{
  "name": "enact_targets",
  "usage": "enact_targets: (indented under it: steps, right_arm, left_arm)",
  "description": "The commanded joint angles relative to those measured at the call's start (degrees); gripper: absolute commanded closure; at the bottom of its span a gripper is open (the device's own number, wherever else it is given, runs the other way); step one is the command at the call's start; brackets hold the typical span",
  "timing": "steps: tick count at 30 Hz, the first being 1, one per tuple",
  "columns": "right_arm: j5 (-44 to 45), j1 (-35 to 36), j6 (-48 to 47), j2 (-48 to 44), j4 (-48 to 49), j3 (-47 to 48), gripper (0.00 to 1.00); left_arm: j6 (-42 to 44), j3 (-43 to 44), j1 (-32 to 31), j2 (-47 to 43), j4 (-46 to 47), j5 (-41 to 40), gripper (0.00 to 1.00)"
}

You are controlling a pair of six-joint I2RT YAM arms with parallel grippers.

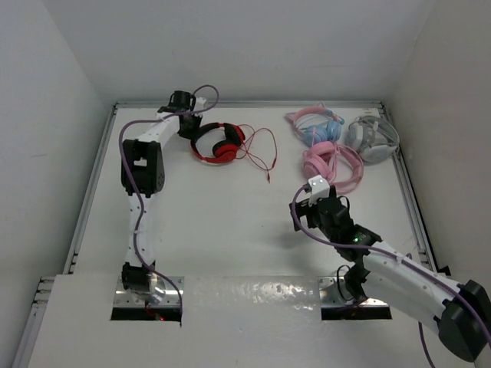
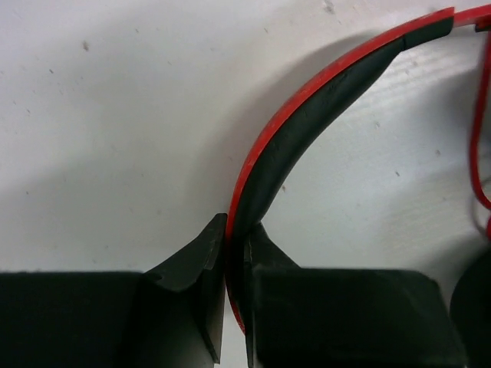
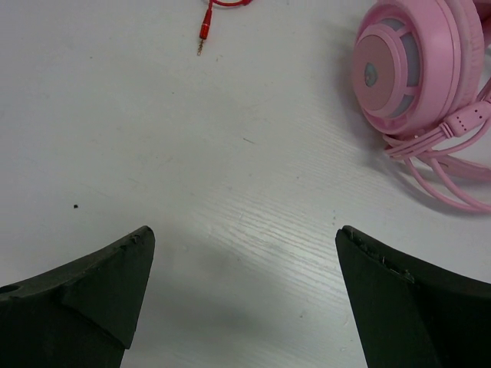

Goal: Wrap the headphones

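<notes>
The open right gripper needs to go outward and to the left in the top view, onto the ear-cup end of the cable, because the thin red cable lies loose past bare table.
The red headphones (image 1: 219,143) lie at the back left of the table, ear cups together, with the thin red cable (image 1: 261,149) looping to the right and ending in a plug (image 1: 268,179). My left gripper (image 1: 189,125) is shut on their black-and-red headband (image 2: 307,115), pinched between both fingers in the left wrist view (image 2: 235,245). My right gripper (image 1: 313,193) is open and empty over bare table at mid right. The cable's plug (image 3: 202,32) shows ahead of it in the right wrist view.
Pink headphones (image 1: 331,163) lie just beyond my right gripper, and show in the right wrist view (image 3: 418,69). Pink-and-blue headphones (image 1: 314,126) and grey-white headphones (image 1: 372,138) lie at the back right. White walls bound the table at the back and sides.
</notes>
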Motion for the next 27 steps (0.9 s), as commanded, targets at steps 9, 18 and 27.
enact_targets:
  steps: [9, 18, 27]
  right_arm:
    - [-5.3, 0.1, -3.9, -2.5, -0.8, 7.6, 0.01]
    - [-14.5, 0.1, -8.5, 2.1, 4.6, 16.6, 0.01]
    - [-26.1, 0.8, -7.1, 6.9, 23.6, 15.4, 0.01]
  left_arm:
    - [3.8, 0.3, -2.0, -35.7, -2.0, 8.4, 1.0]
    - [4.6, 4.0, -5.2, -43.7, -7.9, 11.0, 1.0]
    - [2.2, 8.3, -5.8, -44.5, -11.2, 14.1, 1.0]
